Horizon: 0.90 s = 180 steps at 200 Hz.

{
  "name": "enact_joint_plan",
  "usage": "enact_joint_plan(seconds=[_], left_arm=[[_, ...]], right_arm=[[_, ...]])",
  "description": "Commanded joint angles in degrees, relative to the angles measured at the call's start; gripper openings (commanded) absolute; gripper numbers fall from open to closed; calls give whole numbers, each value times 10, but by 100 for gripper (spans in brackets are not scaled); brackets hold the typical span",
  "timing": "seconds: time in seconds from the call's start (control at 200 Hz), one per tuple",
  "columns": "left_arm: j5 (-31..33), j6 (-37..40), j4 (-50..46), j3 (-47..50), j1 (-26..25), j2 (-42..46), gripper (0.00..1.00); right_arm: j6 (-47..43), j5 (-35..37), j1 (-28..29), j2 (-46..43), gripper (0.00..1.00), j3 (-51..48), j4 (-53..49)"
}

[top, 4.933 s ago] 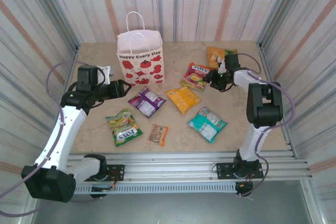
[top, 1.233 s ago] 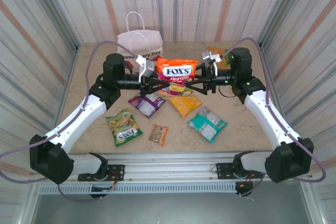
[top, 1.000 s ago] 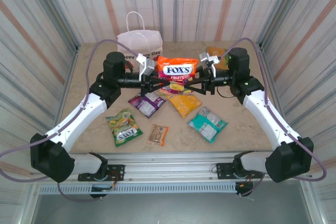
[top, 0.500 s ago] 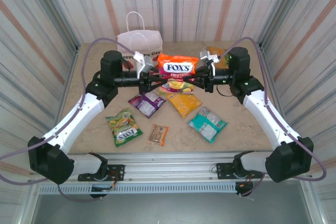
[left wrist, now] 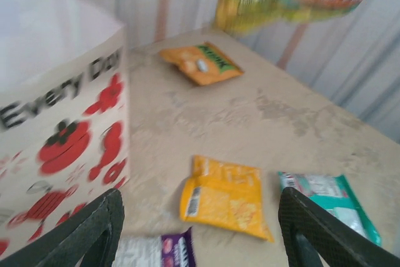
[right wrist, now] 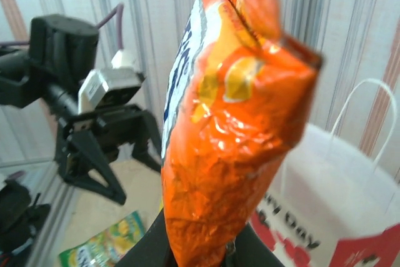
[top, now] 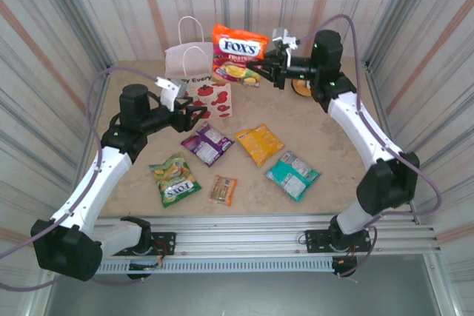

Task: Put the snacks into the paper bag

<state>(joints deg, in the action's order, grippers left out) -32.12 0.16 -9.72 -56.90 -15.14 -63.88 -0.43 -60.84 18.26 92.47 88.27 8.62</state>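
The FOX'S packet (top: 238, 53) still hangs beside the paper bag's open top (top: 188, 58), so next my right gripper needs to move outward and across to it and let go there.
My right gripper (top: 261, 72) is shut on the lower edge of the red-yellow FOX'S packet (top: 238, 53), holding it upright in the air just right of the paper bag's (top: 194, 72) top. In the right wrist view the packet (right wrist: 231, 123) rises from the jaws (right wrist: 197, 256), with the bag (right wrist: 350, 204) behind it. My left gripper (top: 194, 114) is open and holds nothing, in front of the bag. On the table lie the purple (top: 207, 143), yellow-orange (top: 259, 141), teal (top: 292, 175) and green (top: 175, 179) packets and the small bar (top: 222, 190).
An orange packet with a green label (left wrist: 200, 64) lies at the back right, partly hidden by the right arm in the top view. Striped walls close in the table on three sides. In the left wrist view the bag (left wrist: 56, 123) stands close on the left.
The left gripper opened, let go of the FOX'S packet and drew back left and down. The right arm carried the packet up and back-left, beside the bag's top.
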Motion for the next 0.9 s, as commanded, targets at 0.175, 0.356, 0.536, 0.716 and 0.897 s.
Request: enact_joint_plan(seconds=[0.175,0.356,0.536,0.716,0.897], left_arm=[[49,-18,-37,30,43,32,69],[49,0,-50,29,49,24,69],[47,6,-55,22,54,13,69],[38,12,-57,16,59,-1,68],[36,22,-59,12,63,-10,69]], right_arm=[[31,31,7,171,4,228,34],[52,46,9,283,5,365,10],[75,59,23,380,5,466,10],[89,39,40,446,5,534,17],[87,20,49,462,9,536,-1]])
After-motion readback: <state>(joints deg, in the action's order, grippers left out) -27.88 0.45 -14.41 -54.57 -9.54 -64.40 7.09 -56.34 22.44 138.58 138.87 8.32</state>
